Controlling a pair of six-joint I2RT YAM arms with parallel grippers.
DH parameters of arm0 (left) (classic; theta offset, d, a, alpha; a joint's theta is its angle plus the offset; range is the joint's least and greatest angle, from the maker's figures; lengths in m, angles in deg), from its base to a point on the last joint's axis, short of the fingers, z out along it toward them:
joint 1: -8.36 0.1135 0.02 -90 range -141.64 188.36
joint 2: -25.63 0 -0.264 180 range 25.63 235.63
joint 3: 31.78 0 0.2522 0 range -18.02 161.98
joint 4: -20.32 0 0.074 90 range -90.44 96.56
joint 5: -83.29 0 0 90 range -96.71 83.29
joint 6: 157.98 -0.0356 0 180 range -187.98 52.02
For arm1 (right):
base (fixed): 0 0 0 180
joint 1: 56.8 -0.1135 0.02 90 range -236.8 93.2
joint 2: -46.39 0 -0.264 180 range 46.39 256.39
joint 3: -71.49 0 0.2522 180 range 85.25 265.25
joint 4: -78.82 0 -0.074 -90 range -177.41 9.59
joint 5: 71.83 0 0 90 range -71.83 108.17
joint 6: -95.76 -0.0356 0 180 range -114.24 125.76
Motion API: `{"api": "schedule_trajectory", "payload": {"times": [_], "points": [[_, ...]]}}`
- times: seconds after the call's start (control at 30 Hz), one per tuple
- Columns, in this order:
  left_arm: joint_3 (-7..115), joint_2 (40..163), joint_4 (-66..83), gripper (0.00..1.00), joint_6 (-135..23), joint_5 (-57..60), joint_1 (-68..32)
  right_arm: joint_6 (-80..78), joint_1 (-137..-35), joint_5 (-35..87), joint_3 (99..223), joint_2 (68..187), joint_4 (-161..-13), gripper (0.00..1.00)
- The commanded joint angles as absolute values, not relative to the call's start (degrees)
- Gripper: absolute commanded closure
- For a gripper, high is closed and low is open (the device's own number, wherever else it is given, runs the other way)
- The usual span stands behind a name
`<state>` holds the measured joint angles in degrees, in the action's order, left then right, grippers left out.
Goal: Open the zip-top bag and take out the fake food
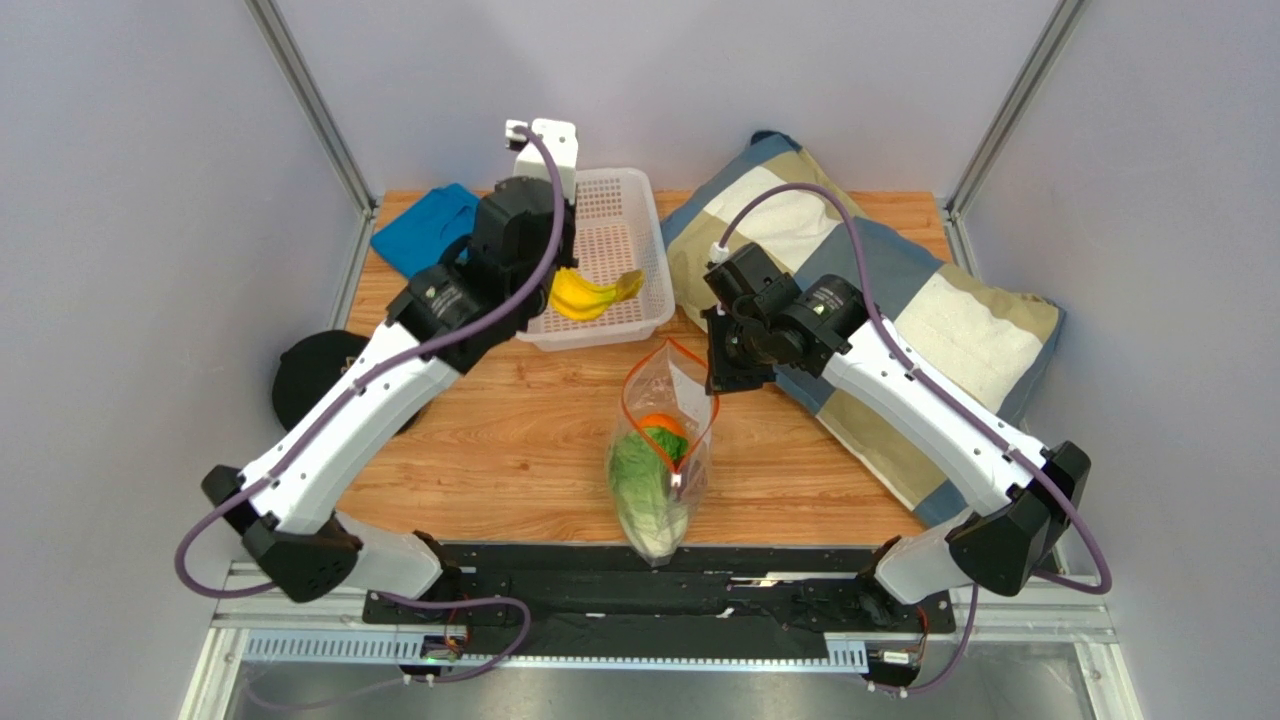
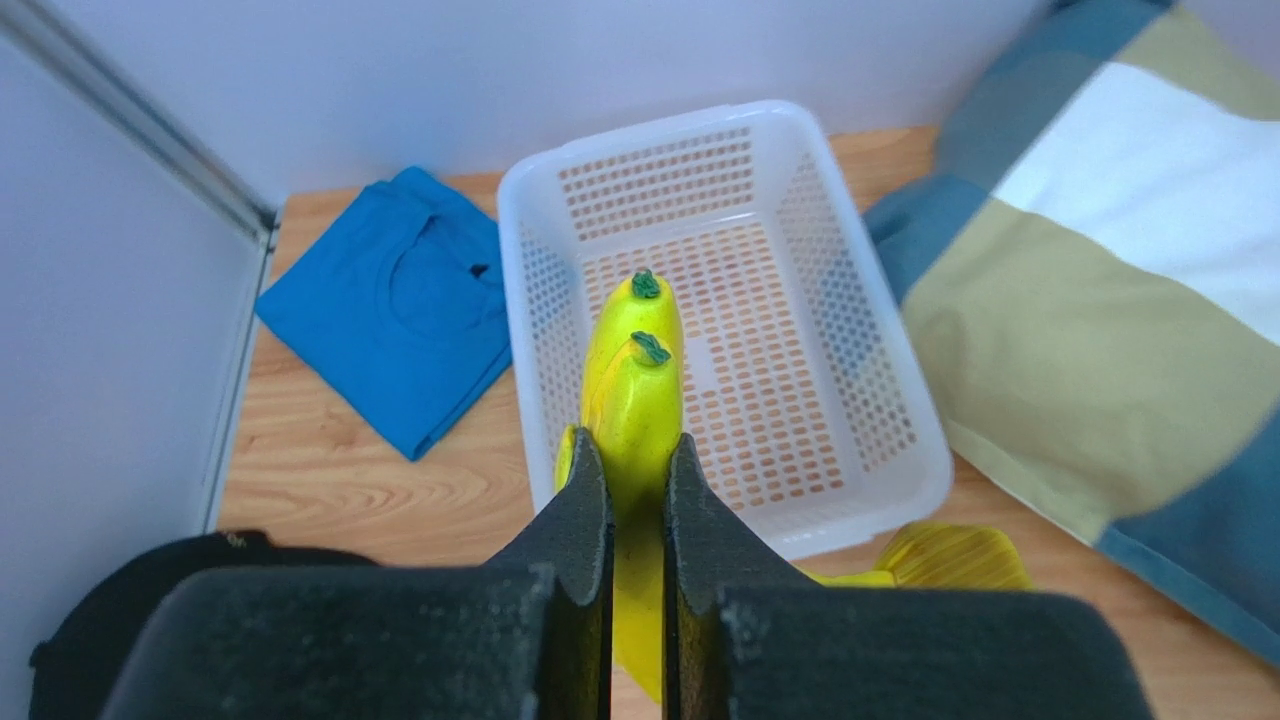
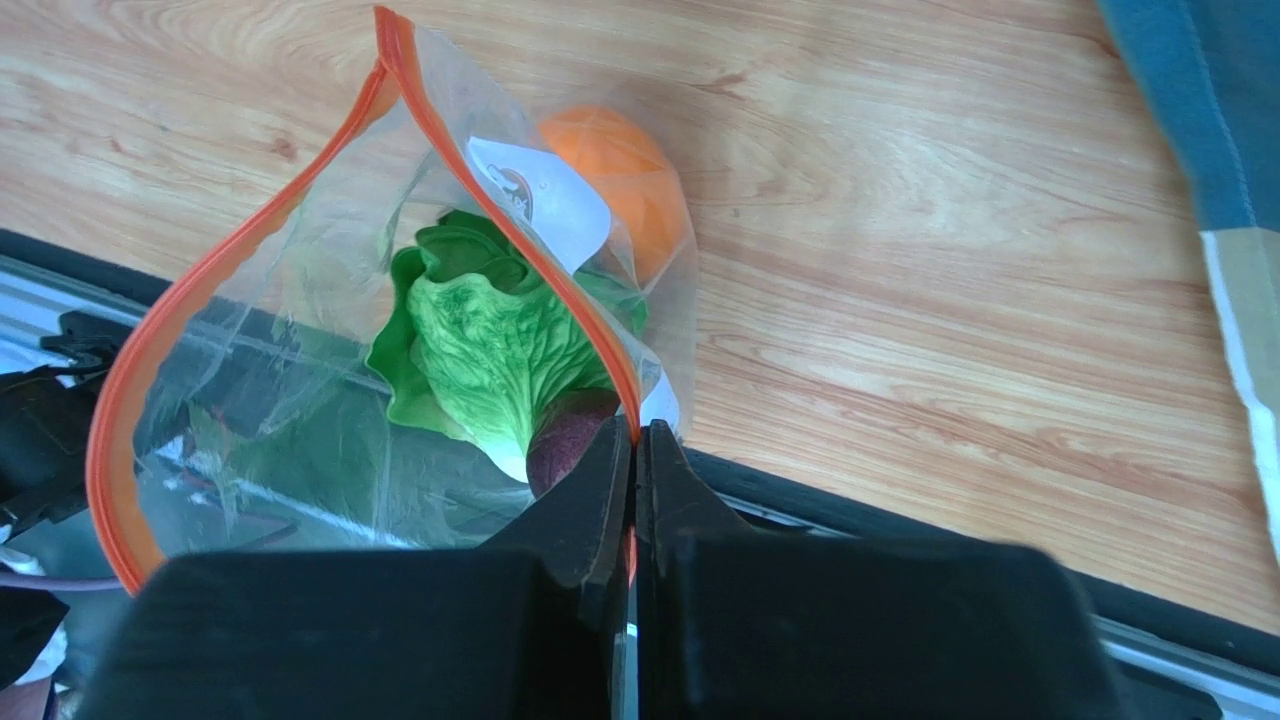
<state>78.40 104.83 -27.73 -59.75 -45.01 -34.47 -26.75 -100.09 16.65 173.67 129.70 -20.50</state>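
Observation:
I will next lower the yellow banana bunch (image 2: pixel 631 383) past the basket's rim with my left gripper and let it go on the basket's bare perforated bottom below.
The clear zip-top bag (image 1: pixel 661 458) with an orange-red strip hangs open from my right gripper over the table's near edge, its mouth gaping (image 3: pixel 301 255). Inside it are the green-white lettuce (image 3: pixel 481 338), the orange (image 3: pixel 609 165) and the dark purple fruit (image 3: pixel 571 443). My right gripper (image 3: pixel 633 435) is shut on the bag's orange zip strip and holds the mouth up. My left gripper (image 2: pixel 637 458) is shut on the yellow banana bunch (image 2: pixel 631 383), holding it above the near end of the white perforated basket (image 2: pixel 887 450). In the top view the bananas (image 1: pixel 594 293) hang over the basket (image 1: pixel 639 203).
A folded blue shirt (image 1: pixel 424 228) lies at the back left, and a black cap (image 1: pixel 308 375) at the left table edge. A large patchwork pillow (image 1: pixel 917 323) fills the right side. A black rail (image 1: pixel 661 585) runs along the near edge.

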Motion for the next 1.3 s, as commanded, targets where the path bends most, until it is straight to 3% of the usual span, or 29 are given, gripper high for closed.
{"api": "schedule_trajectory", "payload": {"times": [0.0, 0.13, 0.27, 0.5, 1.07, 1.1, 1.13, 1.27], "points": [[83.75, 113.25, -35.64, 1.00, -54.08, -36.35, -26.02, -24.21, -99.16, 14.48, 173.93, 126.81, -20.35, 1.00], [83.84, 121.84, -31.42, 1.00, -66.08, -25.89, -20.21, -22.80, -98.64, 14.66, 175.42, 126.46, -20.00, 1.00], [82.88, 128.36, -25.79, 1.00, -72.46, -24.99, -17.66, -21.92, -98.20, 14.13, 175.95, 125.85, -19.13, 1.00], [91.74, 140.57, -27.36, 1.00, -70.36, -22.79, -13.44, -21.84, -97.32, 14.21, 174.99, 125.14, -18.69, 1.00], [99.13, 150.70, -33.67, 1.00, -62.98, -17.25, -10.18, -23.59, -97.14, 15.36, 174.63, 124.88, -18.33, 1.00], [100.27, 151.40, -34.74, 0.95, -62.71, -18.65, -10.18, -24.03, -97.23, 15.44, 174.90, 125.05, -18.33, 1.00], [100.54, 151.49, -35.62, 0.78, -62.36, -19.36, -10.10, -24.12, -97.23, 15.45, 175.25, 125.23, -18.25, 1.00], [100.28, 149.30, -38.43, 0.46, -62.18, -21.65, -10.01, -24.91, -97.23, 16.58, 176.65, 126.02, -18.24, 1.00]]}}
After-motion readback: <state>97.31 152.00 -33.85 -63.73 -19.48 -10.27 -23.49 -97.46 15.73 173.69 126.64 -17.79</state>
